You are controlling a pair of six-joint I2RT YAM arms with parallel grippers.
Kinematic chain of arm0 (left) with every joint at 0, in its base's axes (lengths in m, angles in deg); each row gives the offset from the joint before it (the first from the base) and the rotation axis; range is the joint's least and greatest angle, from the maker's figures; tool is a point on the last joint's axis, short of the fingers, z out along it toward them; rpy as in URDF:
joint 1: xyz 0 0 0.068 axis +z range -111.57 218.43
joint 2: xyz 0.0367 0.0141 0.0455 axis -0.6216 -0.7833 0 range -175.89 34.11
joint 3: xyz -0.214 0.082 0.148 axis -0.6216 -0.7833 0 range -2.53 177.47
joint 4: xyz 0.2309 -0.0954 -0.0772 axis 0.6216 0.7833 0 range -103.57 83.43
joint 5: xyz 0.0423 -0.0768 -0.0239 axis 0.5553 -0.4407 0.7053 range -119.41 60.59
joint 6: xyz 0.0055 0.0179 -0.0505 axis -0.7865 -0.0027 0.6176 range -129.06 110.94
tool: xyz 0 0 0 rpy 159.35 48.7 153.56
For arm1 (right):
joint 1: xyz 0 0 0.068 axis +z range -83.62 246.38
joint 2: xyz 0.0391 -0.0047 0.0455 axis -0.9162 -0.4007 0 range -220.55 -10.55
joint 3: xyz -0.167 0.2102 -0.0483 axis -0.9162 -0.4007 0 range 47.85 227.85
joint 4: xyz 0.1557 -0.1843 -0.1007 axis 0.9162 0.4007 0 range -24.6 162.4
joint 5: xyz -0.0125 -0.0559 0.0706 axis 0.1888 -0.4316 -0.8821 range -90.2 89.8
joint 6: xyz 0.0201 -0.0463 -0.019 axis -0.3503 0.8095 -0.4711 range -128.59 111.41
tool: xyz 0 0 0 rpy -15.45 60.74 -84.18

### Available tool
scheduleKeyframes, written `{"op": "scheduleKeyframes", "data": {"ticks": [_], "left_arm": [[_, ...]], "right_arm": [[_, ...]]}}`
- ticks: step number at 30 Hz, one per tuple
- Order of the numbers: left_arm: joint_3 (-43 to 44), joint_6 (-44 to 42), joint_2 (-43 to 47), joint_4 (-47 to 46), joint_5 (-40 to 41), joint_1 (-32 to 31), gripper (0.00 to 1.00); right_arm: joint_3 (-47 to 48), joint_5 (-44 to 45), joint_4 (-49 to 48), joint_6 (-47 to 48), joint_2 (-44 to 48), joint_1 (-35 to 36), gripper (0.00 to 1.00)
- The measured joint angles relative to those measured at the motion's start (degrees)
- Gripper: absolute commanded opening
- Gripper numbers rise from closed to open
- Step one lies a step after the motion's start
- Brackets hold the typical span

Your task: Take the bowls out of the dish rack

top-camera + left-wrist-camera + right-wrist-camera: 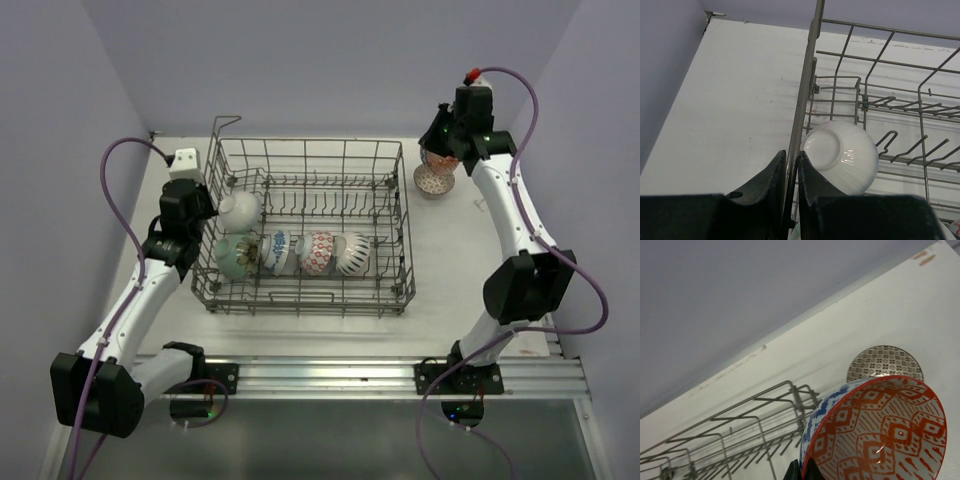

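My right gripper tips downward next and sets the red-and-blue bowl (875, 430) into the brown-patterned bowl (435, 182), because that stands open on the tabletop below.
The grey wire dish rack (404, 225) stands mid-table. In it a plain white bowl (241, 210) leans at the left wall, bottom towards the left wrist camera (842, 152). In front of it stand a pale green bowl (231, 256), a blue-patterned bowl (275, 252), a red-patterned bowl (318, 252) and a dark-striped bowl (352, 254). My left gripper (211, 217) (791, 156) straddles the rack's left rim wire (809, 65), jaws closed on it, the inner finger against the white bowl. My right gripper (441, 148) (801, 469) is shut on the rim of a red-and-blue bowl (875, 430), held over a brown-patterned bowl (435, 182) (884, 361) on the table.
The rack's raised wire loop (226, 124) stands at its far left corner. Purple walls close in the table at the back and both sides. White tabletop (455, 260) lies to the right of the rack.
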Motion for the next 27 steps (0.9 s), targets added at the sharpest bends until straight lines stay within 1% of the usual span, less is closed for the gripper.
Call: {"op": "scheduleKeyframes", "data": {"ticks": [4, 11, 17, 21, 27], "left_arm": [[0.0, 0.0, 0.1, 0.2, 0.0, 0.0, 0.0], [0.0, 0.1, 0.9, 1.4, 0.2, -0.1, 0.0], [0.0, 0.1, 1.3, 2.0, 0.2, -0.1, 0.0], [0.0, 0.1, 1.3, 2.1, 0.2, -0.1, 0.0], [0.0, 0.0, 1.3, 2.1, 0.1, -0.1, 0.0]], "right_arm": [[1.8, 3.7, 2.8, 2.0, -5.6, -2.3, 0.0], [6.0, 5.8, 5.5, 5.1, -18.1, -3.5, 0.0], [14.8, 7.0, 9.2, 7.3, -26.7, -3.7, 0.0], [20.8, 7.3, 9.9, 8.5, -30.4, -3.7, 0.0], [22.0, 7.8, 10.4, 9.2, -32.7, -3.7, 0.0]]}}
